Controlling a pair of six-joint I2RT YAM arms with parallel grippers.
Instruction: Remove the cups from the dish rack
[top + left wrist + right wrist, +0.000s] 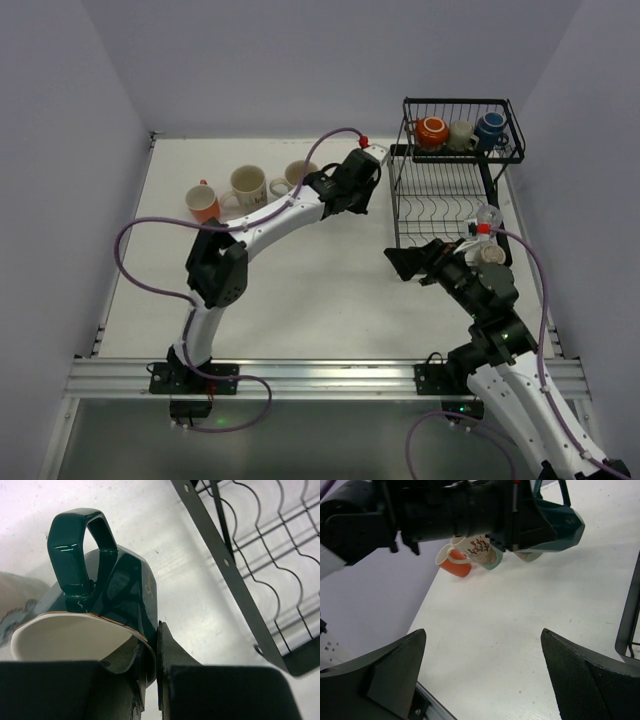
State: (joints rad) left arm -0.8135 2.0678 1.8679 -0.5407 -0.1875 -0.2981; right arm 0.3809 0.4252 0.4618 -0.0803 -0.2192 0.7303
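The part of the tabletop between the rack [450, 190] and the standing cups is still free, so my left gripper needs to lower the teal mug onto the bare tabletop there.
My left gripper [358, 185] [158, 635] is shut on the rim of a dark teal mug [115, 585], held just left of the black wire dish rack [450, 190]. The mug also shows in the right wrist view [560, 522]. In the rack's upper basket sit an orange mug [432, 131], a cream mug [461, 135] and a blue mug [490, 128]. A small beige mug [490, 255] sits at the rack's near end, beside my right arm. My right gripper [405, 262] [483, 630] is open and empty over bare table, left of the rack.
On the table at the back left stand an orange mug [203, 203], a cream mug [247, 186] and a patterned cream mug [295, 175]. The rack's frame [240, 595] is close on the right of my left gripper. Walls enclose the table on three sides.
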